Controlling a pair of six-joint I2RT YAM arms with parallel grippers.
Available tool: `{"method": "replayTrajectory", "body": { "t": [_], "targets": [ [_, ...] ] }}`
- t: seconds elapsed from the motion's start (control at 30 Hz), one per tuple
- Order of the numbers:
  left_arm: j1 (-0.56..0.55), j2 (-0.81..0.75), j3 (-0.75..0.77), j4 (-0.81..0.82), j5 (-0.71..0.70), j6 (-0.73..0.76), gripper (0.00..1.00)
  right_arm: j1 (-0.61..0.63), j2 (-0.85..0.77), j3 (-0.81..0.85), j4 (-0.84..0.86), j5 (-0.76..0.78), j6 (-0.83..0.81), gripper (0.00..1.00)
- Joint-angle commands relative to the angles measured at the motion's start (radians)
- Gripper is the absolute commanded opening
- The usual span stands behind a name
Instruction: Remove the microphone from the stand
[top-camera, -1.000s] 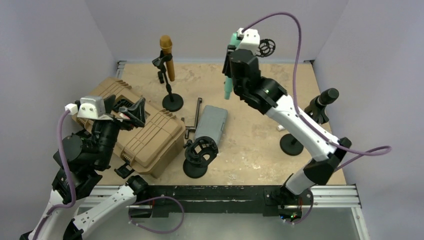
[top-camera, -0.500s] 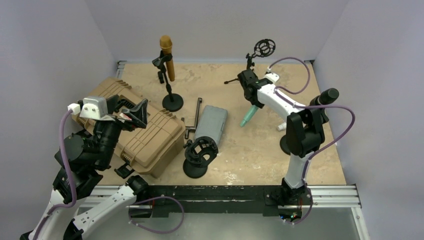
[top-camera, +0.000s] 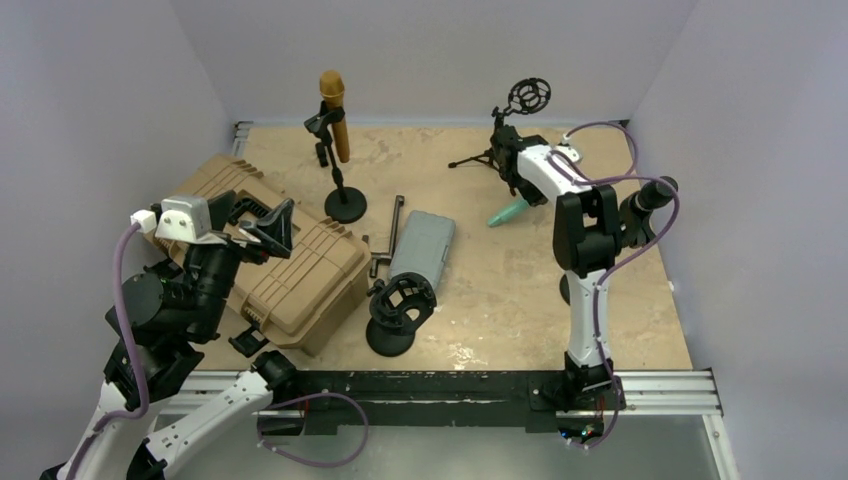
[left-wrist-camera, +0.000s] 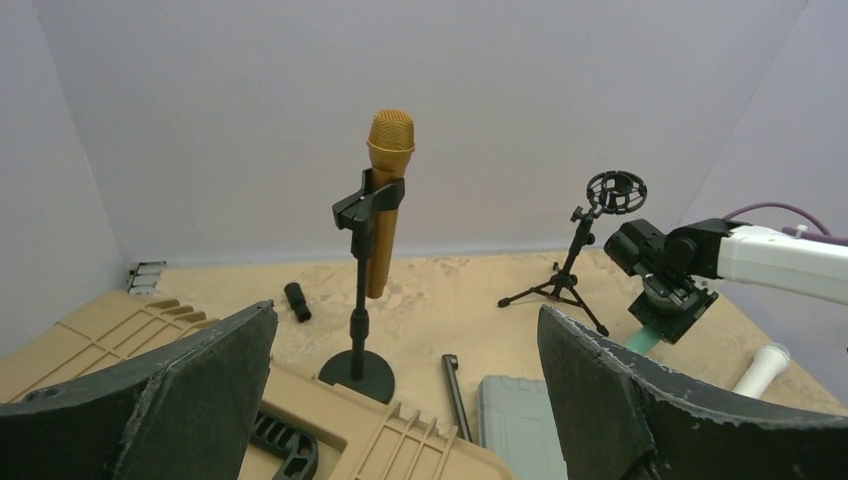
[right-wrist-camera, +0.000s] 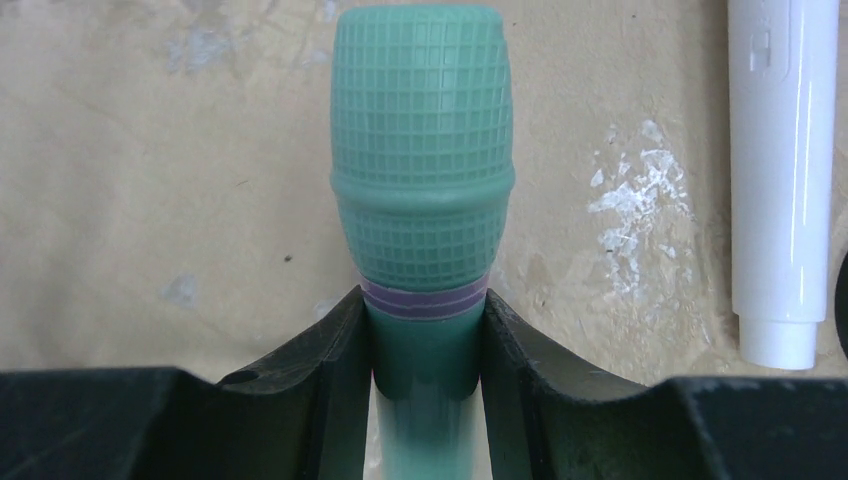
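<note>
The right gripper moves down next, easing back and toward the white tube, and opens, as the tripod's mount is empty and bare table lies beneath the teal microphone (top-camera: 507, 212).
A teal microphone (top-camera: 507, 212) (right-wrist-camera: 422, 180) with a mesh head and a purple ring lies low over the sandy table, and my right gripper (top-camera: 516, 196) (right-wrist-camera: 425, 312) is shut on its body just below the ring. Just behind it stands a black tripod stand (top-camera: 492, 155) (left-wrist-camera: 565, 285) whose ring-shaped shock mount (top-camera: 528, 96) is empty. A gold microphone (top-camera: 333, 110) (left-wrist-camera: 386, 190) sits upright in the clip of a round-base stand at the back left. My left gripper (top-camera: 262, 225) (left-wrist-camera: 407, 312) hangs open above the tan case, holding nothing.
A tan hard case (top-camera: 300, 270) lies at the left and a grey case (top-camera: 420, 245) in the middle beside a black rod (top-camera: 397, 225). A shock-mount stand (top-camera: 400, 305) stands in front. A black microphone (top-camera: 655, 192) sits on a stand at the right. A white microphone (right-wrist-camera: 782, 170) lies next to the teal microphone.
My right arm has swung down from high beside the shock mount, bringing the teal microphone down to the table near the tripod. The left arm has not moved.
</note>
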Motion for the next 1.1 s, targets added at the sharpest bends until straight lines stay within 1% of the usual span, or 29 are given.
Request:
{"method": "replayTrajectory", "body": {
  "t": [0.0,0.03,0.1,0.23,0.4,0.43,0.5,0.57,0.6,0.67,0.7,0.8,0.93,1.0,1.07],
  "targets": [
    [0.002,-0.005,-0.009,0.044,0.01,-0.001,1.0,-0.023,0.075,0.074,-0.184,0.133,0.148,0.0],
    [0.001,-0.006,-0.01,0.044,0.012,-0.002,1.0,-0.027,0.082,0.063,-0.177,0.14,0.143,0.01],
    [0.002,-0.008,-0.009,0.044,0.015,-0.003,1.0,-0.035,0.086,0.028,-0.15,0.142,0.122,0.07],
    [0.002,-0.012,-0.009,0.044,0.019,-0.007,1.0,-0.04,0.067,-0.027,-0.055,0.131,0.024,0.11],
    [0.001,-0.014,-0.008,0.045,0.02,-0.007,1.0,-0.039,0.039,-0.057,0.051,0.113,-0.092,0.26],
    [0.002,-0.014,-0.009,0.045,0.021,-0.008,1.0,-0.04,0.039,-0.055,0.069,0.108,-0.118,0.32],
    [0.002,-0.015,-0.009,0.045,0.02,-0.007,1.0,-0.038,0.041,-0.046,0.09,0.112,-0.161,0.49],
    [0.003,-0.011,-0.009,0.045,0.02,-0.007,1.0,-0.037,0.04,-0.037,0.106,0.12,-0.197,0.67],
    [0.003,-0.01,-0.009,0.044,0.02,-0.007,1.0,-0.032,0.037,-0.032,0.112,0.125,-0.218,0.78],
    [0.002,-0.006,-0.009,0.043,0.021,-0.008,1.0,-0.016,0.03,-0.023,0.117,0.14,-0.256,0.93],
    [0.002,-0.005,-0.009,0.043,0.023,-0.01,1.0,-0.005,0.026,-0.016,0.105,0.152,-0.263,0.97],
    [0.002,-0.001,-0.009,0.041,0.025,-0.01,1.0,0.042,-0.003,-0.01,0.07,0.187,-0.272,0.99],
    [0.002,0.003,-0.01,0.041,0.026,-0.01,1.0,0.127,-0.068,-0.051,0.02,0.223,-0.261,0.99],
    [0.002,0.008,-0.009,0.04,0.025,-0.01,1.0,0.168,-0.112,-0.097,0.008,0.224,-0.259,0.99],
    [0.002,0.012,-0.009,0.04,0.026,-0.01,1.0,0.202,-0.162,-0.139,0.027,0.191,-0.308,0.99]
  ]
}}
